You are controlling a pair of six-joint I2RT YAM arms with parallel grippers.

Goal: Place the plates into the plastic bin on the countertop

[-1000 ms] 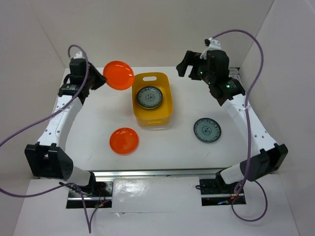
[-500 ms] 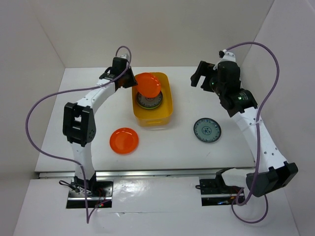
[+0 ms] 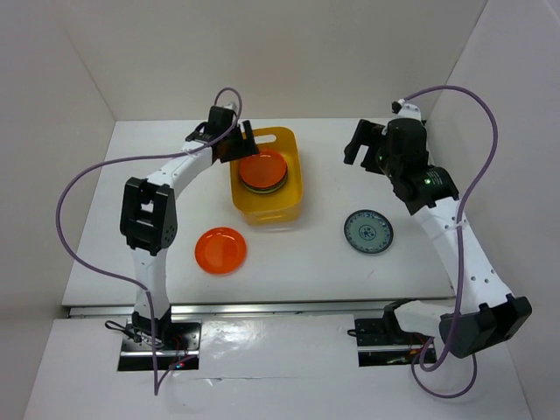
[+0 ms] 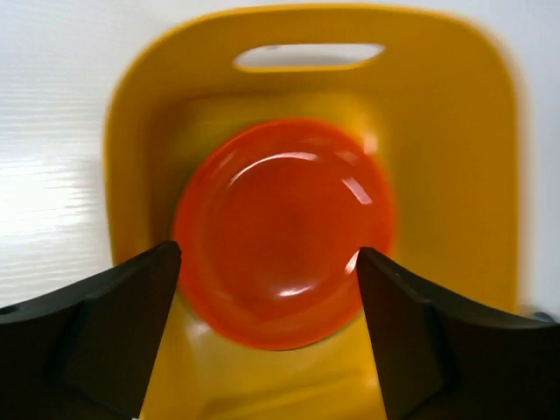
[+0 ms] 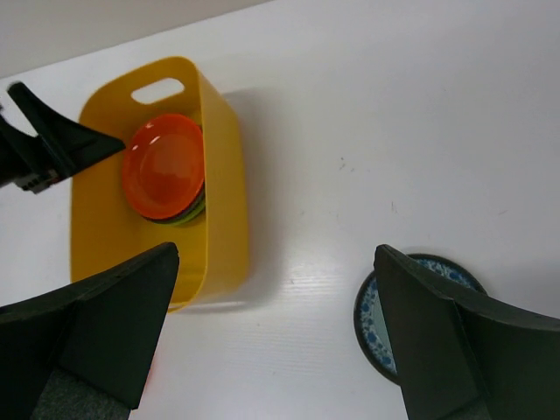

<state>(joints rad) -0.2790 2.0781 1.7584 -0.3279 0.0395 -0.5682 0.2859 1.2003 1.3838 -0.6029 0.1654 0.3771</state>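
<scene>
The robot's open right gripper needs to move back and down next, to the blue-and-white plate's rim facing away from the bin, since this plate is still outside the bin.
The yellow plastic bin (image 3: pixel 293 188) stands mid-countertop with a stack of plates inside. An orange plate (image 3: pixel 262 169) lies on top of that stack, free of any grip. My left gripper (image 3: pixel 238 144) hovers open over the bin's far-left rim. In the left wrist view its fingers (image 4: pixel 105 324) stand either side of the orange plate (image 4: pixel 284 232) without touching it. A second orange plate (image 3: pixel 220 249) rests on the countertop in front of the bin. A blue-and-white plate (image 3: pixel 368 232) lies to the right. My right gripper (image 3: pixel 363 144) hangs open and empty above the table (image 5: pixel 332 131).
White walls enclose the countertop (image 3: pixel 324 262) on the left, back and right. In the right wrist view the bin (image 5: pixel 223 201) shows green and dark plates (image 5: pixel 188 214) under the orange plate (image 5: pixel 164 166), and the blue-and-white plate (image 5: pixel 372 319) sits partly behind a finger.
My left gripper carried the orange plate from the far left over the bin and opened; the plate now lies on the stack. The right arm shifted slightly right.
</scene>
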